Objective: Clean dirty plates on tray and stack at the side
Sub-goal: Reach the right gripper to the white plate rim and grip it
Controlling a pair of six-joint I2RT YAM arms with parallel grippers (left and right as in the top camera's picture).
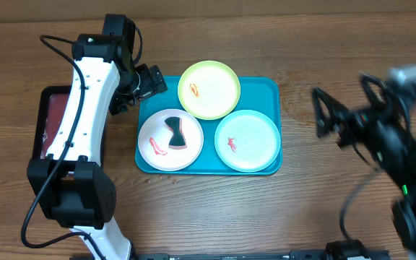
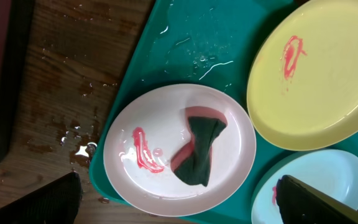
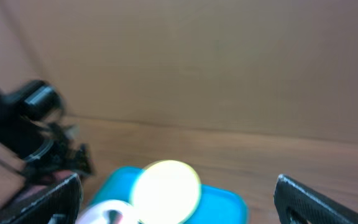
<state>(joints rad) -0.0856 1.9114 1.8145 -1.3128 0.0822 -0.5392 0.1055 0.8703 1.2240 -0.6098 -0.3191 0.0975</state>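
I next cross my right gripper over the tray, tilt and lower it onto the white plate's rim by the mint plate (image 1: 247, 140), where a gap leaves the rim free.
The turquoise tray (image 1: 264, 91) holds three plates. The white plate (image 1: 154, 133) at front left has a red smear and a dark green and red sponge (image 1: 175, 133) lying on it. The yellow-green plate (image 1: 209, 89) is at the back and the mint plate (image 1: 247, 140) at front right; each has a red smear. My left gripper (image 1: 149, 81) is open and empty at the tray's back-left corner, above the white plate (image 2: 160, 121) and sponge (image 2: 197, 152). My right gripper (image 1: 328, 115) is open and empty, right of the tray and blurred.
A dark red tray (image 1: 55, 119) lies at the left under my left arm. Water drops (image 2: 73, 143) wet the wooden table beside the turquoise tray (image 2: 185, 43). In the right wrist view the yellow-green plate (image 3: 166, 190) and the tray (image 3: 225, 204) are at the bottom.
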